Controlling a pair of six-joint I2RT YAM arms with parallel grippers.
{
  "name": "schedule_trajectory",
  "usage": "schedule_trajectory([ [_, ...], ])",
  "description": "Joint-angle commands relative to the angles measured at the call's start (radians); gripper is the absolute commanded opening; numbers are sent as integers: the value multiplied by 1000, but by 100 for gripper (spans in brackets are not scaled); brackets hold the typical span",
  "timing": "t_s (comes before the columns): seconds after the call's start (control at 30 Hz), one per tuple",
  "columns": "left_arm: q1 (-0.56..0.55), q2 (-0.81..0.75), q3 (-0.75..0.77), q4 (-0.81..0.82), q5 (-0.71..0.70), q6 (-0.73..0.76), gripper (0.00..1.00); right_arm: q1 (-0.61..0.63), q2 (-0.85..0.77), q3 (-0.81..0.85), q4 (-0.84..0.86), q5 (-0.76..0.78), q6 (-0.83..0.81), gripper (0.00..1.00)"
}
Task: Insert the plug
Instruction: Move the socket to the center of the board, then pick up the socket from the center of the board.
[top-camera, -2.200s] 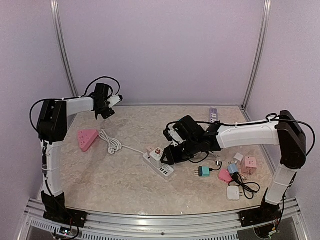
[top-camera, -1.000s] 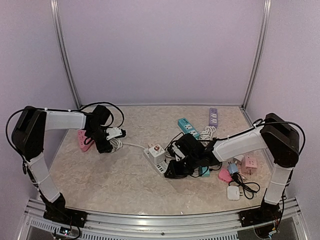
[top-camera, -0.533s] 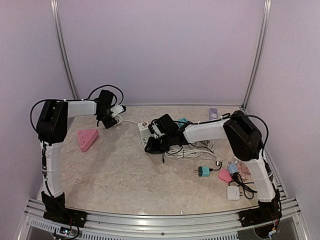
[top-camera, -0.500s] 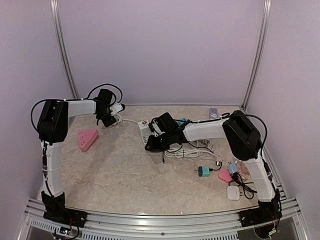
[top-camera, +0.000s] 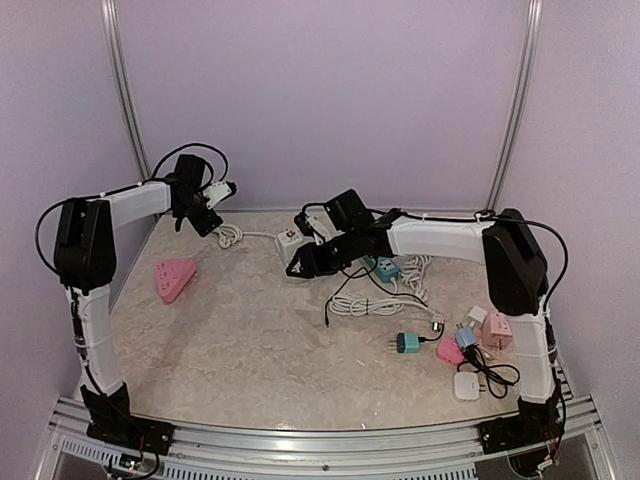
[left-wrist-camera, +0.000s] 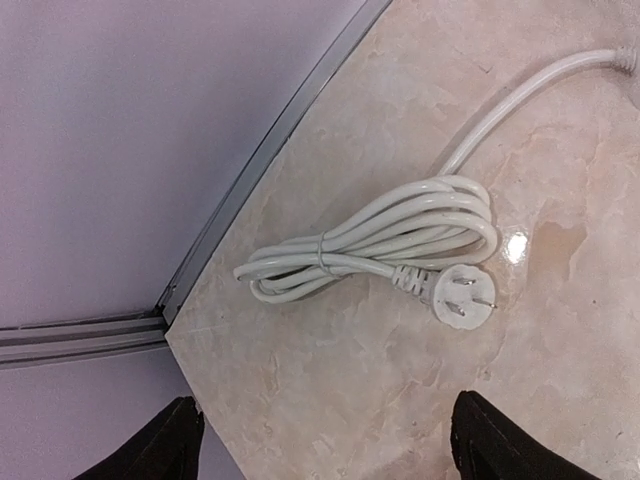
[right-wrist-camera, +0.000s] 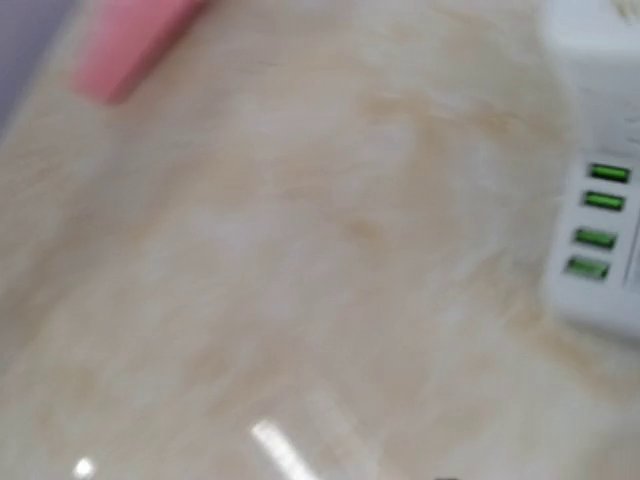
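My right gripper rises, swings right in the top view and lowers onto the teal strip's middle next, since that teal strip lies under my forearm.
The white power strip (top-camera: 289, 240) lies at the back middle of the table; its green USB ports (right-wrist-camera: 598, 228) show, blurred, in the right wrist view. Its white cord (top-camera: 230, 237) lies coiled to its left and ends in a white three-pin plug (left-wrist-camera: 465, 300). My left gripper (top-camera: 207, 200) hovers above that coil near the back left corner, jaws wide open and empty, with the black fingertips (left-wrist-camera: 160, 455) at the bottom of its wrist view. My right gripper (top-camera: 306, 264) hangs just in front of the strip; its fingers are hidden.
A pink triangular strip (top-camera: 172, 278) lies at the left. A teal strip (top-camera: 381, 268) sits under the right arm. A black cable (top-camera: 340, 295) and a white cord (top-camera: 385, 303) trail across the middle. A teal adapter (top-camera: 407, 343) and several pink, blue and white adapters (top-camera: 470, 350) lie at the right.
My left gripper has risen and moved back left, still above the coiled cord. My right arm has swung back and up beside the power strip. The strip has moved to the back middle.
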Motion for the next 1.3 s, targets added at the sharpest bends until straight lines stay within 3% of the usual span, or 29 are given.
schedule_trajectory([
  [0.0, -7, -127, -26, -92, 82, -27, 86, 0, -260, -148, 37, -33, -60, 49],
  [0.1, -10, -192, -48, -141, 127, -32, 88, -33, -373, -221, 5, 35, -79, 54],
  [0.23, -16, -271, -86, -204, 166, -55, 92, -106, -426, -215, -170, 322, -101, 65],
  [0.3, -18, -310, -116, -229, 177, -74, 94, -157, -395, -176, -266, 424, -117, 68],
  [0.47, -19, -436, -203, -290, 203, -125, 98, -260, -253, -23, -420, 517, -174, 82],
  [0.67, -6, -556, -300, -351, 193, -170, 99, -311, -24, 193, -527, 469, -265, 99],
  [0.93, 24, -607, -377, -337, 155, -193, 99, -314, 154, 286, -568, 381, -273, 98],
  [1.03, 26, -603, -370, -329, 158, -198, 99, -314, 190, 290, -570, 381, -253, 85],
  [1.17, 27, -598, -358, -322, 160, -203, 99, -314, 196, 290, -569, 379, -242, 35],
  [1.23, 28, -598, -359, -323, 159, -202, 99, -314, 172, 292, -561, 390, -254, 15],
  [1.27, 29, -601, -360, -324, 156, -202, 99, -314, 154, 292, -557, 401, -260, 0],
])
